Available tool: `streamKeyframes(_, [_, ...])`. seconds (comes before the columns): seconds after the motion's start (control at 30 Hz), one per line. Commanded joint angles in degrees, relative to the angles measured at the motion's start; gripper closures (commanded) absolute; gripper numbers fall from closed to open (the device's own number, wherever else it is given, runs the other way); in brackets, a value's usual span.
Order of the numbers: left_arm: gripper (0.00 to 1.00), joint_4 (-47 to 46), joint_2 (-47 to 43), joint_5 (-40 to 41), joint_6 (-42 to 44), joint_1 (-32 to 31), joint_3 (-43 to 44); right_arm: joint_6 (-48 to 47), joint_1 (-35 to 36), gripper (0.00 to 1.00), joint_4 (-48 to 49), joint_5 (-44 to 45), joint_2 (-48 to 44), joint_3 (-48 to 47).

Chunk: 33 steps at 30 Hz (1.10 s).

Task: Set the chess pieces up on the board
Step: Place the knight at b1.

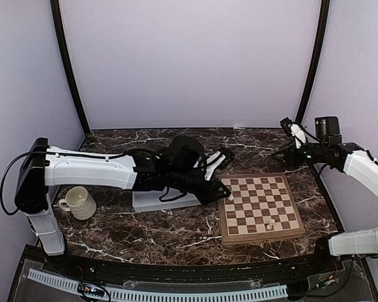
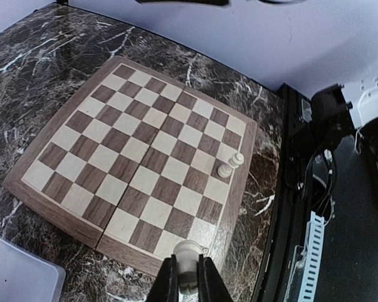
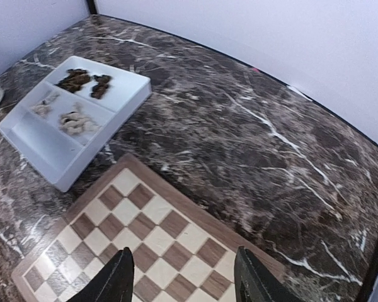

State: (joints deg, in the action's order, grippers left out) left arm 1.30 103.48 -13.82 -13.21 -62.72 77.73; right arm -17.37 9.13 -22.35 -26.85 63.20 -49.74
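Note:
The light square (image 1: 242, 229) (image 2: 202, 230) beside the board's tray-side corner is empty. My left gripper needs to lower next toward the board's near edge, onto that square, and release the white piece.
The board (image 1: 259, 204) lies right of centre on the marble table. My left gripper (image 2: 188, 259) is shut on a cream-white chess piece (image 2: 188, 250), held over the board's (image 2: 138, 141) corner square; from above that gripper (image 1: 225, 189) is at the board's left edge. One more white piece stands on a square along the near edge, also visible from above. My right gripper (image 3: 184, 283) hangs open and empty over the board's (image 3: 157, 242) far corner, raised at the back right (image 1: 291, 133).
A white divided tray (image 3: 31, 135) holds dark pieces (image 3: 82, 80) and white pieces (image 3: 72, 121) left of the board; from above the tray (image 1: 152, 201) is partly hidden under my left arm. A cream mug (image 1: 79, 202) stands at the far left.

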Motion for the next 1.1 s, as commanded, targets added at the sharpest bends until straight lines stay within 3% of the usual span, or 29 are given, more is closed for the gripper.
streamKeyframes(0.0, [1.00, 12.93, 4.07, 0.99, 11.15, -3.53, 6.46, 2.99, -5.56, 0.45, 6.23, 4.25, 0.79, 1.42])
streamKeyframes(0.2, [1.00, 21.35, 12.64, 1.92, 16.42, -7.47, 17.10, 1.80, -6.67, 0.45, 6.70, 3.08, -0.48, 3.44])
streamKeyframes(0.37, [1.00, 22.88, 16.53, 2.79, 17.43, -8.46, 22.07, -1.32, -6.66, 0.45, 7.50, 2.73, -0.34, 5.63])
streamKeyframes(1.07, [1.00, 28.68, 26.24, 4.07, 17.06, -9.70, 31.79, -2.37, -6.66, 0.44, 6.84, 0.68, -0.18, 5.88])
